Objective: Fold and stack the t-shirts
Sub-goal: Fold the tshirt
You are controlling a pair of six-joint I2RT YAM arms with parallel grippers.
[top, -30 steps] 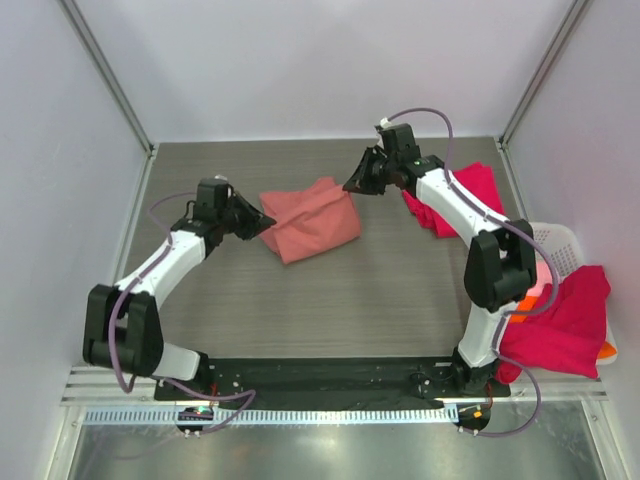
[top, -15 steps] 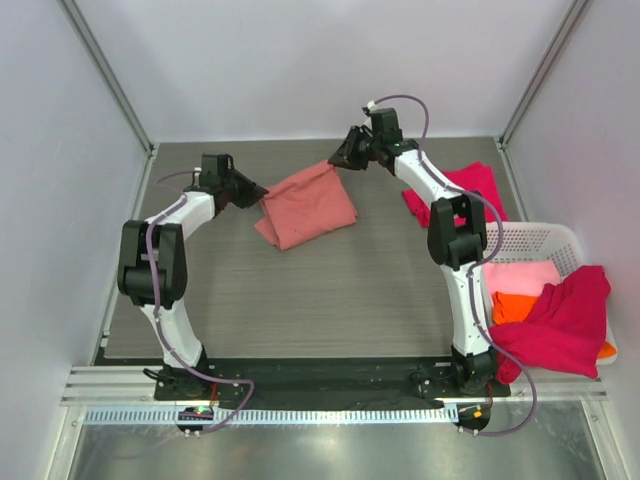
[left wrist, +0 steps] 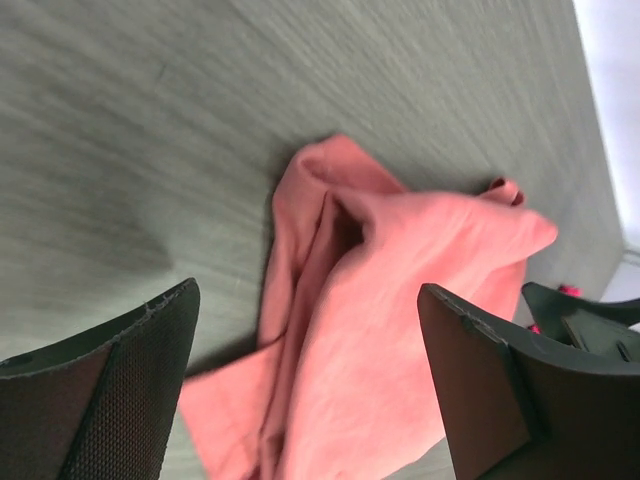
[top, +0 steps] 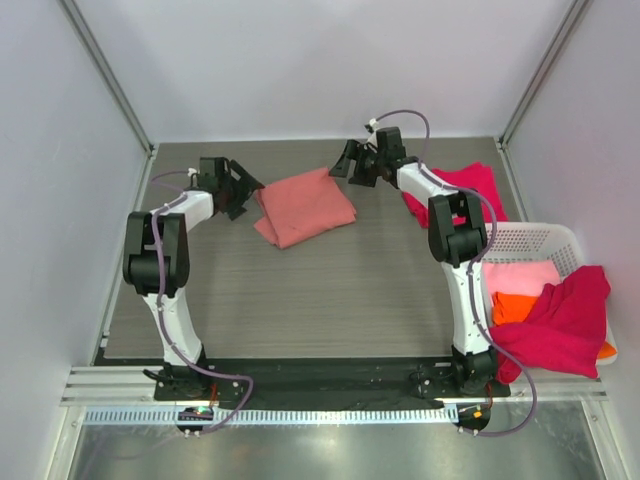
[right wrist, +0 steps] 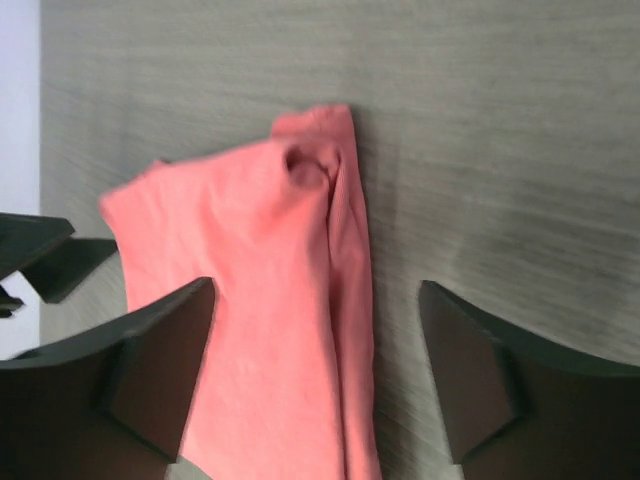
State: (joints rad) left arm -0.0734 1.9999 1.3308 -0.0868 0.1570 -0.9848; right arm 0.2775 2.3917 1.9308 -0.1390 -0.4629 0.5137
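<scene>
The t-shirt's bunched corner is ahead between the open fingers, so my left gripper should next go down and toward the shirt [left wrist: 400, 330], around that raised fold.
A folded salmon-pink t-shirt [top: 305, 205] lies flat on the grey table, toward the back. My left gripper [top: 248, 190] stands open just off its left edge, touching nothing. My right gripper [top: 345, 165] is open at the shirt's far right corner. In the left wrist view the shirt [left wrist: 400, 330] lies below the wide-apart jaws of the left gripper [left wrist: 308, 290]. The right wrist view shows the shirt [right wrist: 270, 300] under the open right gripper [right wrist: 318, 288]. A crimson-red t-shirt [top: 470, 185] lies crumpled at the back right.
A white lattice basket [top: 545, 238] at the right edge holds a light pink shirt [top: 525, 275] and an orange one [top: 510, 305]. Another crimson shirt [top: 565, 320] hangs over its front rim. Walls enclose the table on three sides.
Both grippers went from shut to open and let go of the salmon-pink shirt. It moved toward the back and settled flat, and both arms stretched farther back.
</scene>
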